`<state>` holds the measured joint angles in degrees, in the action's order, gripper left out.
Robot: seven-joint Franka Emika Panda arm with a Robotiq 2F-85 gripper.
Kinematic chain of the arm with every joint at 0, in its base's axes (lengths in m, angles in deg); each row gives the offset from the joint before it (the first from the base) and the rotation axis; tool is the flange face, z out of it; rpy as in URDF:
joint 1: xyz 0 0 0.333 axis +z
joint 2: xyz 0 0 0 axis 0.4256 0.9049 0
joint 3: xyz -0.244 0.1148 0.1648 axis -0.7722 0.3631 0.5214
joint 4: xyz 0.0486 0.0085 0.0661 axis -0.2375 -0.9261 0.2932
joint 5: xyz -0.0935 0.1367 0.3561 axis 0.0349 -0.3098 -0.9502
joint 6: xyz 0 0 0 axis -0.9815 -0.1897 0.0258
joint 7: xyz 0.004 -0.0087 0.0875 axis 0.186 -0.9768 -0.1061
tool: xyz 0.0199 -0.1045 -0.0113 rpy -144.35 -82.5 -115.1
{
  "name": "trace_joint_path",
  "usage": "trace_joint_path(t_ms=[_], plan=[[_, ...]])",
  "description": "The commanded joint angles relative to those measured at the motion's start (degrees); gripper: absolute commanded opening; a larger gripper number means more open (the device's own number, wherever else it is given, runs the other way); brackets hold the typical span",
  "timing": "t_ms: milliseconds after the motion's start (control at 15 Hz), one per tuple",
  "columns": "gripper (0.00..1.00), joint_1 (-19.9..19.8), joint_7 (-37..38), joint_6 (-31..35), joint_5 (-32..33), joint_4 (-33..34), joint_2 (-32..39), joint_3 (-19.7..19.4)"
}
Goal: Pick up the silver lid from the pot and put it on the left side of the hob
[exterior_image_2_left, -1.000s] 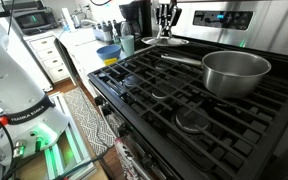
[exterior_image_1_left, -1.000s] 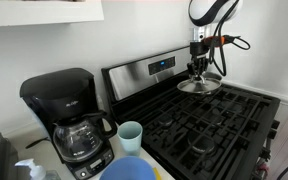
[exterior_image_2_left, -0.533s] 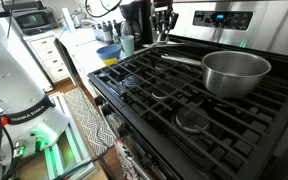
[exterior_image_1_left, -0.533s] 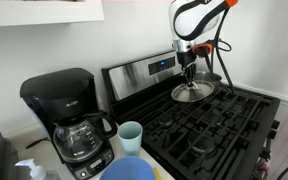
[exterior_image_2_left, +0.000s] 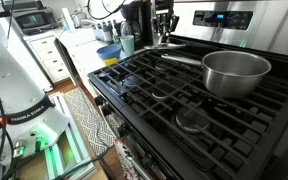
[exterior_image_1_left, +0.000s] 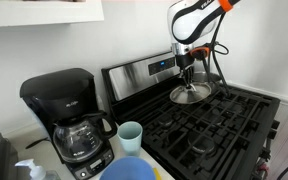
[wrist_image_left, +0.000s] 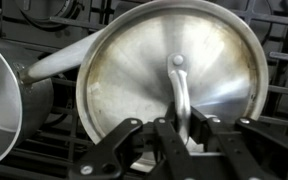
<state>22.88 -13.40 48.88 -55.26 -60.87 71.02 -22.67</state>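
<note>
The grates by the pale green cup (exterior_image_2_left: pixel 148 61) are empty. The lid moves with my gripper away from the pot (exterior_image_2_left: pixel 235 72) toward the cup next and comes down there.
My gripper (exterior_image_1_left: pixel 188 72) is shut on the handle of the silver lid (exterior_image_1_left: pixel 191 93) and holds it just above the back of the hob (exterior_image_1_left: pixel 214 125). In the wrist view the round shiny lid (wrist_image_left: pixel 224 60) fills the frame and the jaws (wrist_image_left: pixel 182 128) clamp its central handle. The open steel pot (exterior_image_2_left: pixel 235 72) stands on the grates; its wall and handle also show at the left of the wrist view (wrist_image_left: pixel 4 100). In an exterior view the gripper (exterior_image_2_left: pixel 164 30) with the lid is at the far end of the hob (exterior_image_2_left: pixel 174 95).
A black coffee maker with glass carafe (exterior_image_1_left: pixel 69 115), a pale green cup (exterior_image_1_left: pixel 130 134) and a blue bowl (exterior_image_1_left: pixel 134 170) stand on the counter beside the hob. The steel back panel with blue display (exterior_image_1_left: pixel 159 66) rises right behind the lid. White robot base (exterior_image_2_left: pixel 19 90).
The gripper carried the lid leftward along the back of the hob over the last second. Slight motion left and down in the last half second.
</note>
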Motion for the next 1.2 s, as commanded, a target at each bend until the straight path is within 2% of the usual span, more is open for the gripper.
trace_joint_path(t_ms=[0, 267, 467, 800, 867, 1000, 1133], plan=[[0.03, -0.7, -3.0, 7.7, -3.3, 0.0, 3.1, 0.9], [0.03, -0.2, -6.4, 16.8, -3.5, 0.3, 7.0, 2.6], [0.03, -0.6, -8.9, 21.2, -4.8, 1.1, 10.1, 4.3], [0.03, -3.6, -15.9, 28.0, -12.0, -0.2, 12.1, 8.0], [0.35, -4.2, -17.1, 27.8, -13.6, -0.6, 11.9, 8.6], [0.42, -4.8, -16.4, 26.4, -15.7, -1.3, 11.0, 8.7], [0.56, -4.4, -14.1, 25.2, -15.6, -1.9, 10.0, 7.7]])
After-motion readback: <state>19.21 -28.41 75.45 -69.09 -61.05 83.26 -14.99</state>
